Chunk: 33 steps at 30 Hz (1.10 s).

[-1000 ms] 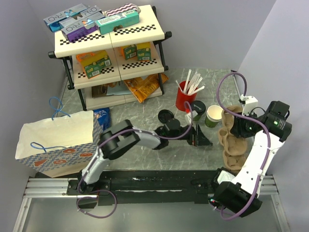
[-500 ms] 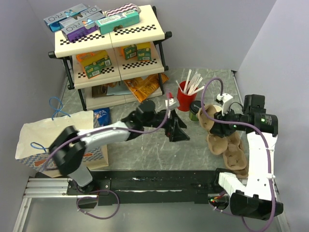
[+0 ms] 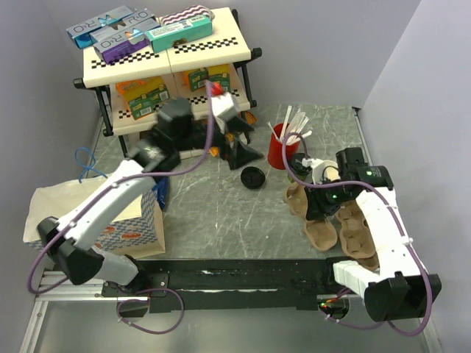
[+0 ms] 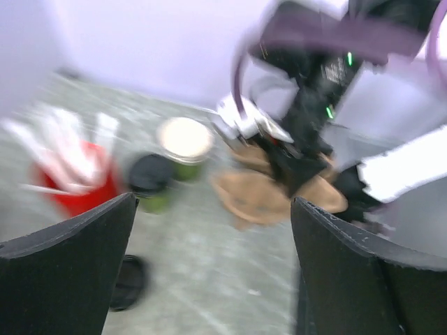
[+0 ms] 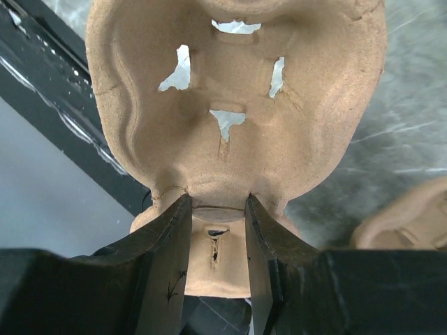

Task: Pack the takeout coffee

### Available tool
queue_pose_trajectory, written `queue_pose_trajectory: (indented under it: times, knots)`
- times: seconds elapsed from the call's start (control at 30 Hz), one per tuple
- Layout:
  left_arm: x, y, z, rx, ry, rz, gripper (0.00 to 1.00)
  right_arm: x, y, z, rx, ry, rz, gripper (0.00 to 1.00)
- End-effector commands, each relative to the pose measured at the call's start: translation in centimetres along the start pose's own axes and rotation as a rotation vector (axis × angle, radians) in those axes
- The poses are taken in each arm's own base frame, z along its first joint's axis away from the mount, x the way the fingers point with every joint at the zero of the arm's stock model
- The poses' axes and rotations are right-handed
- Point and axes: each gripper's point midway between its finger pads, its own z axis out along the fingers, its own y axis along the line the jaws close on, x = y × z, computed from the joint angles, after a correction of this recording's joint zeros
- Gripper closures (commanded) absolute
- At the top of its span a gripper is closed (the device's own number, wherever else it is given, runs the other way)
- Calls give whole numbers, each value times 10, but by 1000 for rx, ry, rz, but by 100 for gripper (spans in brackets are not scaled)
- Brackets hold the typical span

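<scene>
I should next lower my right gripper's carrier flat onto the bare, open tabletop below, beside the second carrier, and release it.
The takeout coffee, a small green cup wearing a black lid, stands blurred in the left wrist view between the red cup of white sticks and an uncapped green cup. My left gripper hangs open and empty high over the table in front of the shelf, well left of the cups; beyond its fingers its camera sees the cups and the pulp carrier in my right gripper. My right gripper is shut on the middle of a brown pulp cup carrier, held low over the table just in front of the cups.
A loose black lid lies on the table left of the red cup. A second pulp carrier rests at the right. The paper bag stands at the left, the stocked shelf behind.
My left arm has lifted and swung left and back from the cups toward the shelf, still open. My right arm has carried the pulp carrier leftward and nearer the table's middle.
</scene>
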Motion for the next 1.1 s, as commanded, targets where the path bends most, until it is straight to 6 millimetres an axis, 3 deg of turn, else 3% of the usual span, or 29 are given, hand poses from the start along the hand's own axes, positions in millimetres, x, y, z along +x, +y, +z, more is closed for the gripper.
queue_pose_trajectory:
  times: [0.0, 0.13, 0.27, 0.33, 0.5, 0.63, 0.83, 1.07]
  knots:
    - [-69, 2, -54, -125, -58, 235, 1, 22, -8, 19, 22, 95, 67, 100]
    - [-93, 26, -89, -256, -93, 289, 1, 50, -23, 32, 78, 194, 124, 100]
    - [-95, 49, -110, -339, -115, 276, 1, 70, -35, 33, 108, 241, 193, 100]
    - [-92, 61, -115, -360, -114, 253, 1, 74, -41, 31, 118, 254, 208, 100]
    - [-96, 65, -116, -352, -131, 262, 1, 86, -70, 14, 189, 254, 303, 100]
    - [-89, 66, -115, -342, -138, 235, 1, 91, -86, 9, 225, 261, 278, 100]
    - [-90, 62, -122, -341, -144, 229, 1, 76, -98, 23, 196, 217, 249, 100]
    - [-116, 70, -144, -448, -136, 353, 1, 40, -86, 40, 120, 185, 116, 100]
